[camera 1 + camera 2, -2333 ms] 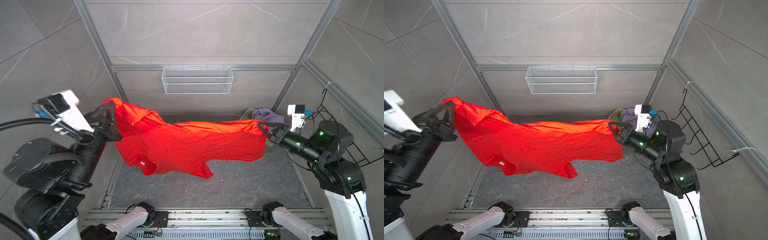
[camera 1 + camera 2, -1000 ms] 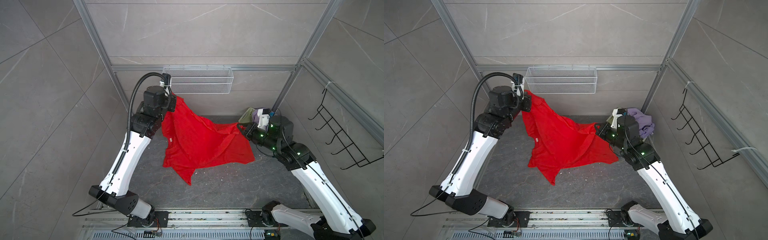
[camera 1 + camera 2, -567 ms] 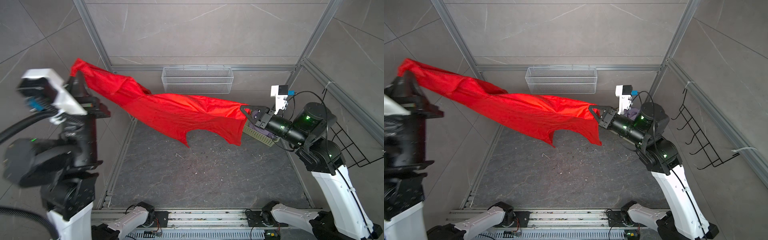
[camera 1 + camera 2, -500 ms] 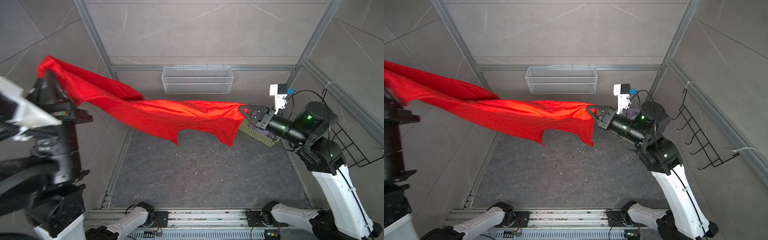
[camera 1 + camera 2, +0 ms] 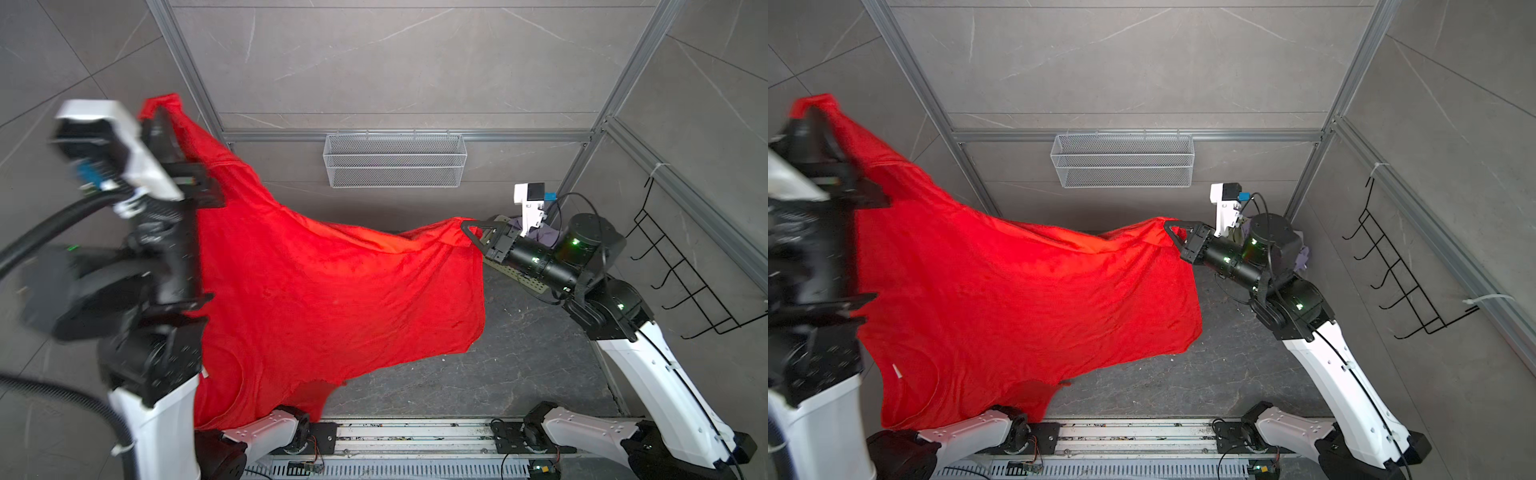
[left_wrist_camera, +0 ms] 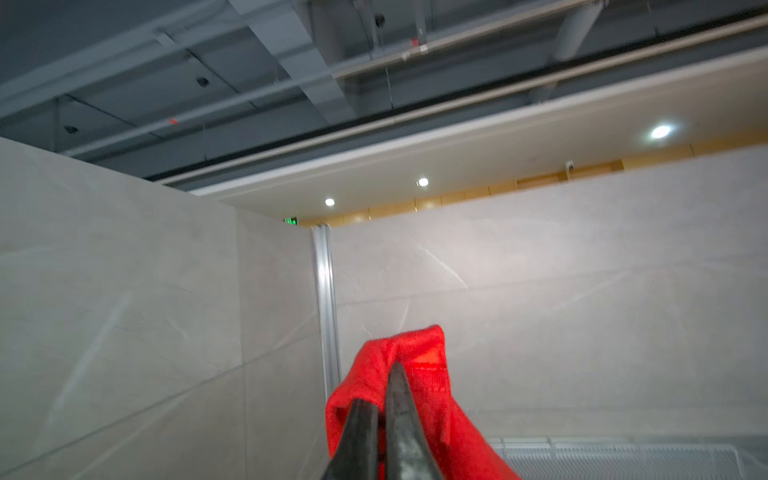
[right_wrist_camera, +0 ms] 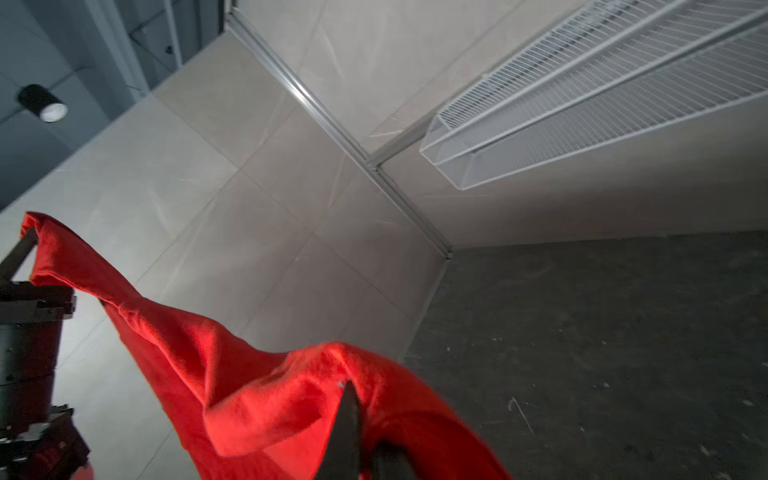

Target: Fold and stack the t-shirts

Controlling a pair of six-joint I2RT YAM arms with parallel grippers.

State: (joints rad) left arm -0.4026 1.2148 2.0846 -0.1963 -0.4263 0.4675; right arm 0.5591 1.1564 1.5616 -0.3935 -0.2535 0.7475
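Observation:
My right gripper should next go down, fingers tipping downward, and release the t-shirt's opposite corner to lay the t-shirt out, as open dark floor by the basket is below it.
The red t-shirt [image 5: 332,299] hangs in the air as a broad sheet, stretched between both grippers. My left gripper [image 5: 160,114] is raised high at the left, close to the camera and blurred, shut on one corner of the shirt [image 6: 428,365]. My right gripper [image 5: 467,226] is lower at the right, shut on the opposite corner [image 7: 249,395]. The shirt's lower edge droops toward the front rail, and a small white neck label [image 5: 897,371] shows. The lilac t-shirt [image 5: 1302,253] lies in the pale green basket [image 5: 519,280], mostly hidden behind the right arm.
A white wire shelf [image 5: 395,166] hangs on the back wall. A black wire rack [image 5: 685,282] is fixed to the right wall. The dark floor [image 5: 519,374] lies under the shirt, with the arms' base rail [image 5: 415,432] along the front.
The shirt was pulled taut as a narrow band toward the upper left; now it has dropped open into a wide hanging sheet. The left arm has risen. The right gripper has moved inward.

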